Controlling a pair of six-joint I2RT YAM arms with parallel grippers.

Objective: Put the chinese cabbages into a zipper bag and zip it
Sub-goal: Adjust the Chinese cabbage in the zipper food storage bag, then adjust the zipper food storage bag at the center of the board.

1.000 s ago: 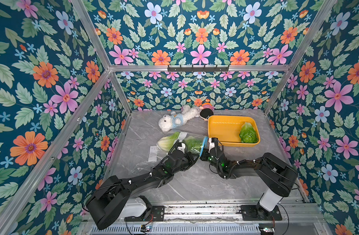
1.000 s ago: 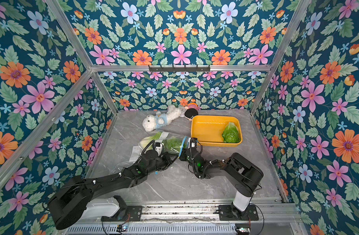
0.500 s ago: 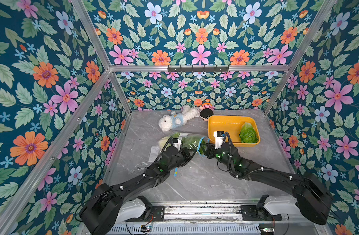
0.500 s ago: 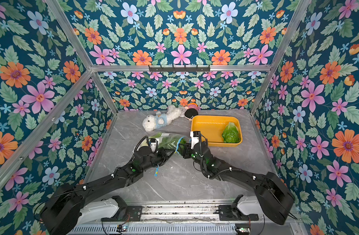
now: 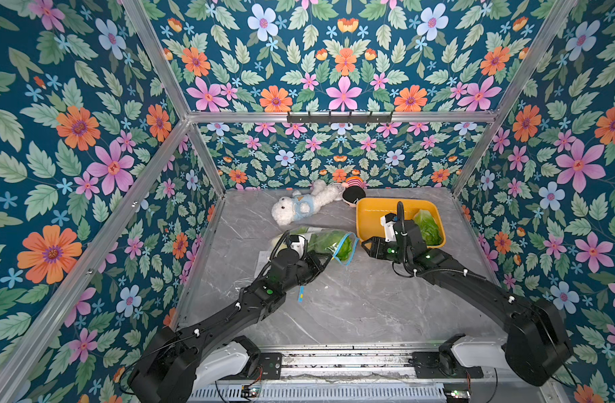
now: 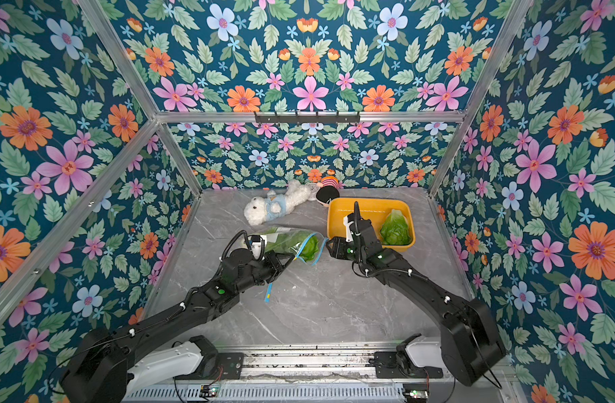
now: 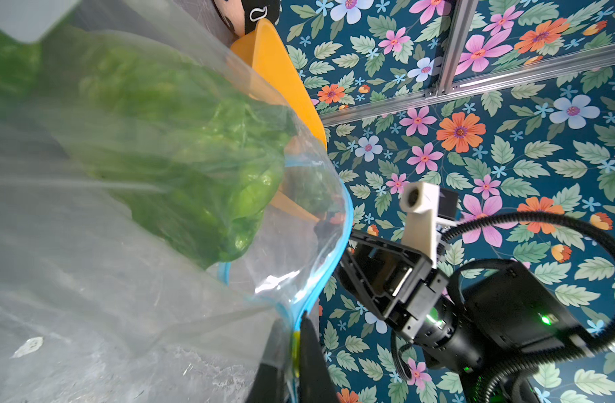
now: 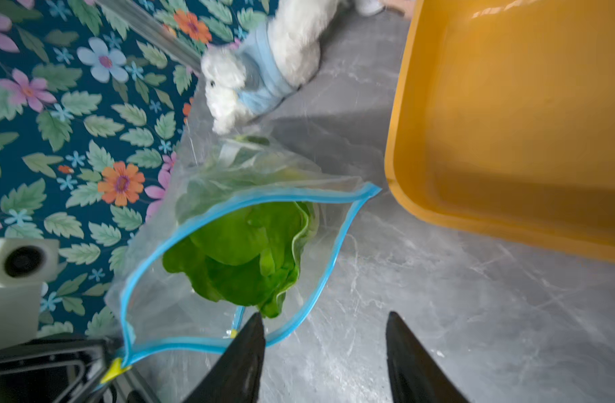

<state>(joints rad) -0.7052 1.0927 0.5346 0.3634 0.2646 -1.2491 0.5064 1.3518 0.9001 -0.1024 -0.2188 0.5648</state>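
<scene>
I need to lift the near side of the bag's rim [image 5: 333, 258] [image 7: 295, 341] up with my left gripper and then let go of it, because the bag is lying flat with cabbage leaves at its opening.
A clear zipper bag [image 5: 321, 240] [image 6: 292, 240] with a blue rim lies mid-table, mouth gaping toward the tray. Green chinese cabbages [image 8: 243, 258] [image 7: 180, 146] fill it, leaves at the mouth. Another cabbage [image 5: 427, 226] [image 6: 396, 228] lies in the yellow tray [image 5: 372, 216] [image 6: 341, 219]. My left gripper [image 7: 293, 335] [image 5: 328, 260] is shut on the bag's rim at its yellow tab. Just outside the mouth, my right gripper [image 8: 324, 314] [image 5: 363, 244] is open with only bare table between its fingers; one finger overlaps the blue rim.
A white plush dog [image 5: 299, 209] and a dark-haired doll [image 5: 353, 193] lie by the back wall. A small blue and yellow strip [image 5: 300, 293] lies on the marble in front of the bag. Floral walls close in three sides.
My right gripper has opened and pulled slightly away from the bag's mouth toward the tray, its arm stretching out. The left gripper keeps its hold on the rim.
</scene>
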